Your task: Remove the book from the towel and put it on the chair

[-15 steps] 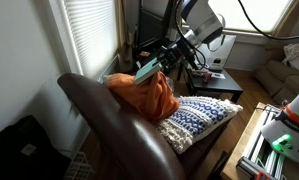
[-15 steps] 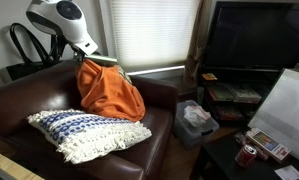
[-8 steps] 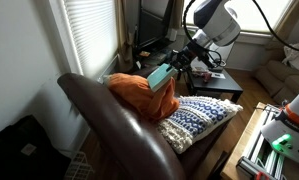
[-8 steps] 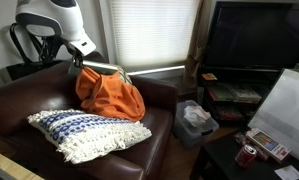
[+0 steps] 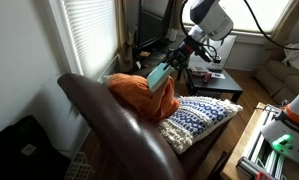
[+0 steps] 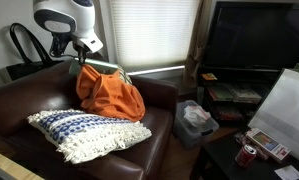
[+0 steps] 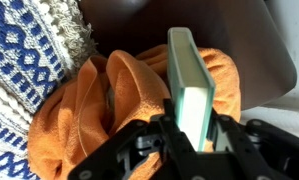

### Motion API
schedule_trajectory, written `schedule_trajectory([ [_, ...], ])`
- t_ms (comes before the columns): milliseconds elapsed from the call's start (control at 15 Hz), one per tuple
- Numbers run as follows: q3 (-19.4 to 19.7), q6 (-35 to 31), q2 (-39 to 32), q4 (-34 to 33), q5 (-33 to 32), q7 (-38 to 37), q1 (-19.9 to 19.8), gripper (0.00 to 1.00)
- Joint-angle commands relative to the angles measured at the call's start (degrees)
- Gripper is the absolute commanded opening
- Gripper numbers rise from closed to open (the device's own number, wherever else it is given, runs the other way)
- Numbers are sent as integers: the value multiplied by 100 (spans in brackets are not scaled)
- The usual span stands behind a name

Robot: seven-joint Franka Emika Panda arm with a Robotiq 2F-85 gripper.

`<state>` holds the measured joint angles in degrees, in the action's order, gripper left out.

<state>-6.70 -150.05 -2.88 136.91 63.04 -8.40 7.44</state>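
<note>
My gripper will move toward the brown leather [image 7: 134, 23] before it releases the teal book [image 7: 190, 80].
A teal book [image 7: 190, 80] stands on edge between my gripper's [image 7: 195, 128] two fingers, which are shut on it. It also shows in an exterior view [image 5: 159, 75], held just above the bunched orange towel [image 5: 147, 96]. The towel lies heaped on the dark brown leather chair [image 5: 109, 125], against its back, and shows in both exterior views [image 6: 109, 92]. In the wrist view the towel [image 7: 99, 110] fills the space under and beside the book. My gripper [image 6: 92, 52] hovers at the towel's upper edge; the book is plain to see there.
A blue-and-white patterned cushion [image 6: 84, 130] lies on the chair seat beside the towel. A window with blinds [image 6: 154, 35] is behind the chair. A TV stand [image 6: 239, 90] and cluttered floor are off to the side.
The arm has swung with the book over the towel and come back a little. The book stays in the gripper, now slightly lower over the towel.
</note>
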Motion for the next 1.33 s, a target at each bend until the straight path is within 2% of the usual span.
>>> schedule_trajectory([
  [0,28,314,-320,-389,-106,-143,-56,7],
  [400,35,827,-643,-719,-312,-358,-49,7],
  [467,39,926,-684,-773,-313,-397,-55,55],
  [533,41,984,-726,-822,-330,-411,-54,55],
  [600,37,1008,-781,-881,-316,-403,-47,13],
  [733,41,1116,-874,-975,-348,-421,-43,14],
  [800,41,1130,-909,-1010,-354,-436,-38,5],
  [1133,50,1580,-1051,-1199,-607,-600,-23,7],
  [1200,58,1651,-1063,-1226,-674,-664,-25,54],
  [1267,61,1715,-1071,-1254,-711,-687,-33,55],
])
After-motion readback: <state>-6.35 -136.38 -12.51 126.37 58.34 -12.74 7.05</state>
